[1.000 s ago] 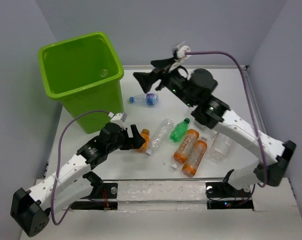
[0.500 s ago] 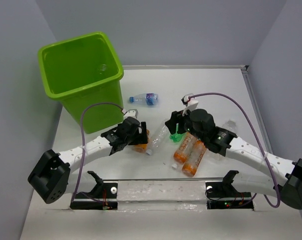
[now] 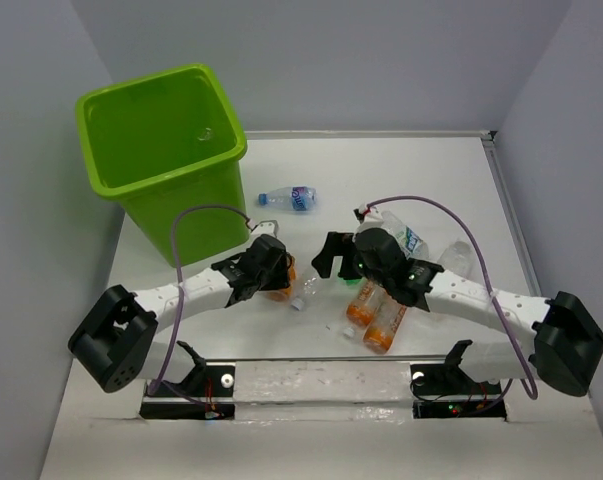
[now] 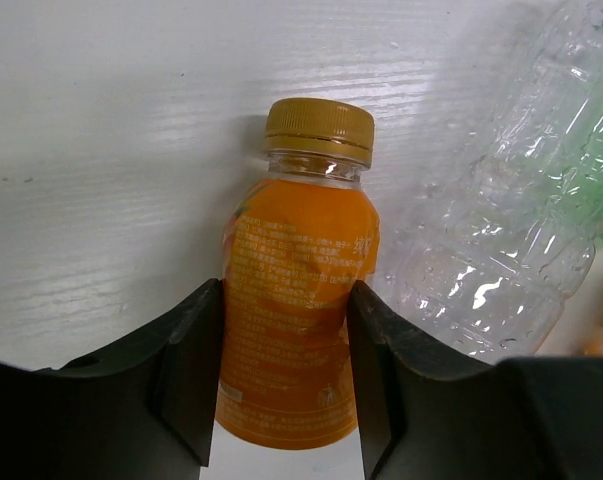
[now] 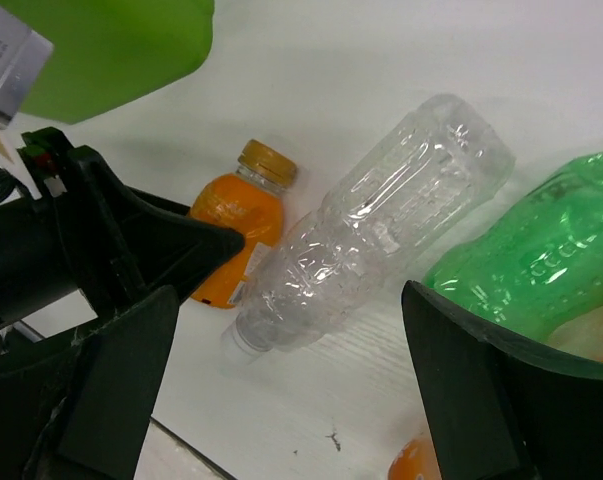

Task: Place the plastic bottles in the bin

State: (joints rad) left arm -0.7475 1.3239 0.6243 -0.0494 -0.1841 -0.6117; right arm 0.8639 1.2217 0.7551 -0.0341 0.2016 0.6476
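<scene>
The clear bottle lies slanted between the open fingers of my right gripper. My right gripper needs to turn in line with the bottle next and go down onto the bottle's capped half (image 3: pixel 308 283) (image 5: pixel 303 272).
My left gripper (image 4: pixel 286 385) is shut on an orange drink bottle (image 4: pixel 297 265) with a gold cap, which lies on the white table. From above, this gripper (image 3: pixel 272 276) sits just below the lime-green bin (image 3: pixel 186 215). My right gripper (image 5: pixel 291 390) is open low over the table, and the capped end of a crushed clear bottle (image 5: pixel 381 220) lies between its spread fingers. A green bottle (image 5: pixel 541 270) lies by its right finger. From above, the right gripper (image 3: pixel 336 262) stands close to the left one. Two more orange bottles (image 3: pixel 365 300) (image 3: pixel 386 322) lie under the right arm.
A blue-labelled bottle (image 3: pixel 291 198) lies alone behind the grippers, right of the bin. Two clear bottles (image 3: pixel 406 236) (image 3: pixel 457 257) lie behind the right arm. Grey walls close in the table on three sides. The left arm's cable (image 3: pixel 196 225) loops up beside the bin.
The left arm came down and its jaws closed on the orange bottle. The right arm came down from high at the back to low over the middle bottles.
</scene>
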